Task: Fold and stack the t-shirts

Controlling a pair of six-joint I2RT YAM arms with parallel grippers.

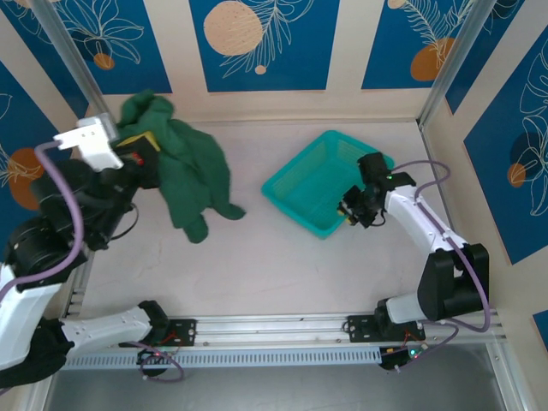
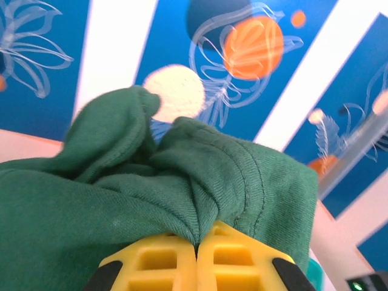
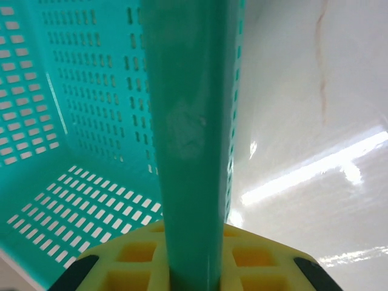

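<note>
The far table corner is behind the basket. My right gripper should next slide the basket outward to that corner and let go of the basket's rim, to clear space on the table.
The dark green t-shirt hangs bunched at the back left, lifted off the table, its lower end trailing down toward the table. My left gripper is shut on a fold of it; in the left wrist view the green cloth is pinched between the yellow fingers. My right gripper is shut on the rim of the teal basket, with the rim running up between its yellow fingers. The orange t-shirt is out of view.
The teal mesh basket sits right of centre with its inside bare. The pale tabletop lies open between the arms. Patterned blue walls close in the back and sides.
</note>
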